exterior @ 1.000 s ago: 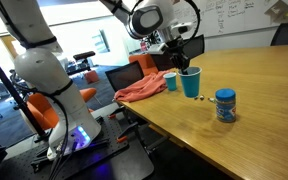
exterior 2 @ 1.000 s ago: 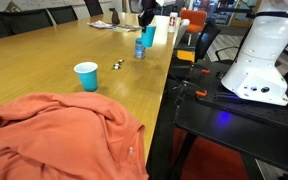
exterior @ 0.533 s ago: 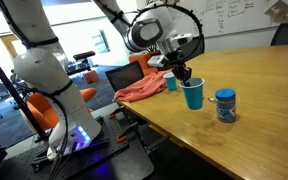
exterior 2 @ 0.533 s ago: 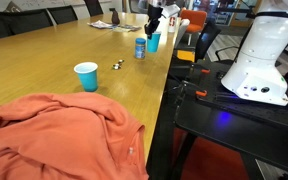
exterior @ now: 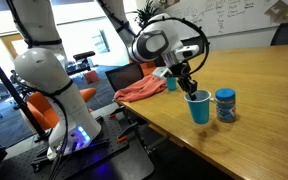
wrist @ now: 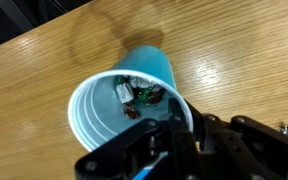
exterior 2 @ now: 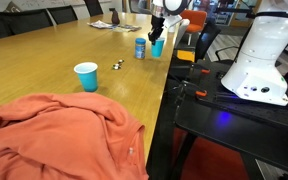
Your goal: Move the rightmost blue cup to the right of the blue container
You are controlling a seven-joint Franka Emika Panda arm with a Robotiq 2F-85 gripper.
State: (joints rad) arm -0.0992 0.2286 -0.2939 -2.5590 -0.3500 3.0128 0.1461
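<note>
My gripper holds the cup by its rim, and the bare wood beside the blue container is below them, so next I need to lower the cup's base onto that wood and let go of the cup's rim.
My gripper (exterior: 190,88) is shut on the rim of the bright blue cup (exterior: 199,108) and holds it low over the wooden table, close beside the blue container (exterior: 225,104). In an exterior view the cup (exterior 2: 158,47) hangs under the gripper (exterior 2: 157,28), just right of the container (exterior 2: 140,47). In the wrist view the cup (wrist: 134,85) shows its white inside with a few small objects in it. One finger of the gripper (wrist: 180,128) is inside the rim and one is outside.
A smaller blue cup (exterior: 171,82) (exterior 2: 86,76) stands on the table near an orange cloth (exterior: 142,90) (exterior 2: 54,135) draped at the table edge. A few small wrapped candies lie between the smaller cup and the container. Office chairs stand beyond the table.
My gripper has carried the bright blue cup away from the smaller cup and the cloth, towards the blue container, and it now sits right beside the container.
</note>
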